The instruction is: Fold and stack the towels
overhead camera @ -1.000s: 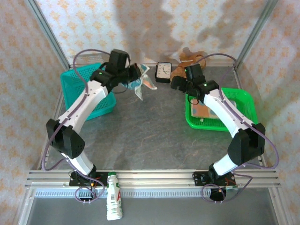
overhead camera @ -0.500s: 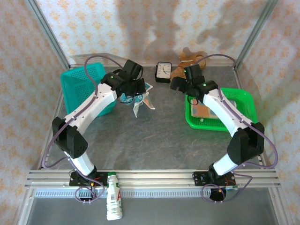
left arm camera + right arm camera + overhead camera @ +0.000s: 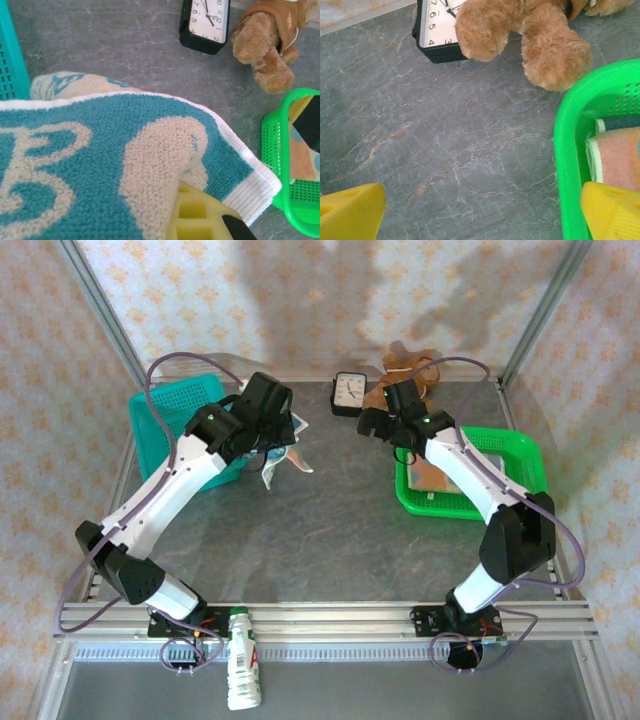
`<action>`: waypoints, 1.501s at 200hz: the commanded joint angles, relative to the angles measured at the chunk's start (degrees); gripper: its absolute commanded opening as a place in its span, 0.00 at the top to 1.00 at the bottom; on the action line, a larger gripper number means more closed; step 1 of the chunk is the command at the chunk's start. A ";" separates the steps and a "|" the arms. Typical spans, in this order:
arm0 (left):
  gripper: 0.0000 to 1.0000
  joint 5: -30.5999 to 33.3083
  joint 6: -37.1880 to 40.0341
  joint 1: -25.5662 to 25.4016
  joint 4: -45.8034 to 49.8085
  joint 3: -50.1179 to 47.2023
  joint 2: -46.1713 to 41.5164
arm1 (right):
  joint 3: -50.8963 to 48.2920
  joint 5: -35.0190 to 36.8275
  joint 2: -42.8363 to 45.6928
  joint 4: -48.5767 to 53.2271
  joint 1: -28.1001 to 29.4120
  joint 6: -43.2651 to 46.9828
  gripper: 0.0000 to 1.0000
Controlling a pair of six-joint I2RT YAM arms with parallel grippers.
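Note:
Clear table before the clock is below and toward the green basket (image 3: 520, 455), so my left gripper next carries the towel that way and down to release it.
My left gripper (image 3: 268, 440) hangs just right of the teal basket, shut on a towel (image 3: 276, 462) that dangles from it above the table. In the left wrist view this towel (image 3: 100, 170) is teal terry with cream shapes and a white border, draped over one yellow finger (image 3: 200, 220). My right gripper (image 3: 372, 424) hovers open over bare table left of the green basket (image 3: 520, 455); its yellow fingertips (image 3: 350, 210) stand wide apart with nothing between them. Folded towels (image 3: 432, 478) lie in the green basket, seen in the right wrist view as a peach one (image 3: 617, 157) over a dark one (image 3: 622, 123).
A teal basket (image 3: 165, 430) stands at the back left. A black clock (image 3: 349, 392) and a brown teddy bear (image 3: 405, 368) sit by the back wall. A bottle (image 3: 242, 670) lies on the front rail. Grey table (image 3: 320, 530) stretches between the arms.
The left arm has carried the hanging towel forward and slightly left over the table. The right gripper has shifted slightly left and stayed open.

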State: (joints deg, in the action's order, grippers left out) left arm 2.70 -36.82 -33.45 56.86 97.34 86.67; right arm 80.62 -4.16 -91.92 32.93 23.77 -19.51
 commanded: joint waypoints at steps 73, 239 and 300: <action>0.93 -2.69 5.79 -1.05 6.83 13.00 21.18 | -0.50 3.26 2.41 0.73 0.67 -0.31 0.01; 0.48 -13.71 6.59 8.23 -7.37 4.01 29.43 | -4.31 -3.12 -0.75 -0.71 4.81 -1.41 0.11; 0.57 -23.77 -8.06 4.89 -22.96 -13.88 26.06 | -2.83 -1.87 -3.65 -0.63 4.98 -2.19 0.14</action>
State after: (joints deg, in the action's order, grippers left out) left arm -15.94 -37.50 -26.76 42.61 86.76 113.14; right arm 76.82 -7.35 -95.66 32.56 28.82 -21.02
